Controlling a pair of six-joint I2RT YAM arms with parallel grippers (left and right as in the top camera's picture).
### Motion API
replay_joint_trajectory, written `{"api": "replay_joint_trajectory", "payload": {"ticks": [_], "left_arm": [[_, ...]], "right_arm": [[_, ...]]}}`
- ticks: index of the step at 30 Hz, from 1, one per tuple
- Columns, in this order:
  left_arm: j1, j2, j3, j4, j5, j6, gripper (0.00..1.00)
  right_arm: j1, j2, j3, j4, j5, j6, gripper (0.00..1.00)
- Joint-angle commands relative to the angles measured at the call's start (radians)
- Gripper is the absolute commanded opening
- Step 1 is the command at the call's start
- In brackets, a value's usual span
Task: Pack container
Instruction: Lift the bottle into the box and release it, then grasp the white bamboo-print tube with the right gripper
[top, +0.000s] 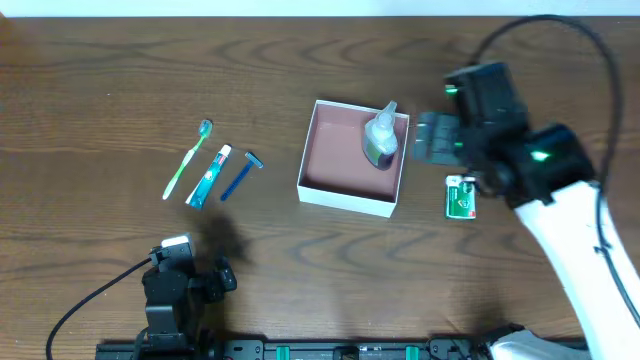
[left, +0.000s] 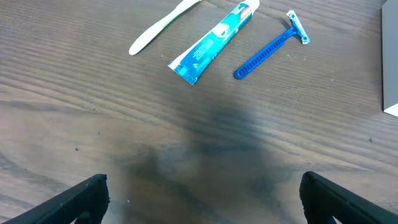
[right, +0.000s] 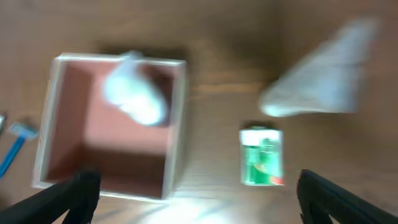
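Note:
I will next move my right gripper off the box, turn, then lower it astride the white tube (right: 319, 79), as the standing tube's flat top edge is slantwise to its fingers.
The container (top: 335, 152) is a shallow white box with a pink-brown inside, at the table's middle. A clear bottle (top: 381, 138) with a grey top lies in its far right corner. My right gripper (top: 421, 138) is open and empty just right of the box. In the blurred right wrist view the container (right: 87, 140) and bottle (right: 134, 94) sit left of my open jaws (right: 196, 199). My left gripper (top: 200, 260) is open and empty near the front left edge. In the left wrist view its jaws (left: 202, 199) hover over bare wood.
A green packet (top: 460, 196) (right: 262, 157) lies right of the box. A toothbrush (top: 188, 160) (left: 163, 26), a toothpaste tube (top: 209, 176) (left: 214, 42) and a blue razor (top: 240, 174) (left: 270, 48) lie in a row left of it. A pale blurred shape (right: 329, 74) shows in the right wrist view.

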Motion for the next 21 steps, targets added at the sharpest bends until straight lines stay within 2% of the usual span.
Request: {"api": "replay_joint_trajectory", "payload": {"ticks": [1,5,13,16,20,21], "left_arm": [[-0.003,-0.006,-0.015,-0.012,0.0,0.013,0.98],[-0.003,-0.006,-0.015,-0.013,0.0,0.013,0.98],[-0.003,-0.006,-0.015,-0.012,0.0,0.013,0.98],[-0.003,-0.006,-0.015,-0.012,0.0,0.013,0.98],[-0.003,-0.006,-0.015,-0.012,0.0,0.013,0.98],[-0.003,-0.006,-0.015,-0.012,0.0,0.013,0.98]], "right_arm": [[-0.107,0.031,-0.008,-0.023,0.047,-0.037,0.99],[-0.224,0.072,-0.066,0.008,-0.066,-0.111,0.99],[-0.346,0.142,-0.105,0.144,-0.103,-0.123,0.99],[-0.367,0.142,-0.105,0.166,-0.103,-0.122,0.94],[-0.372,0.152,-0.105,0.172,-0.094,-0.118,0.83],[-0.371,0.157,-0.105,0.177,-0.093,-0.118,0.77]]}}
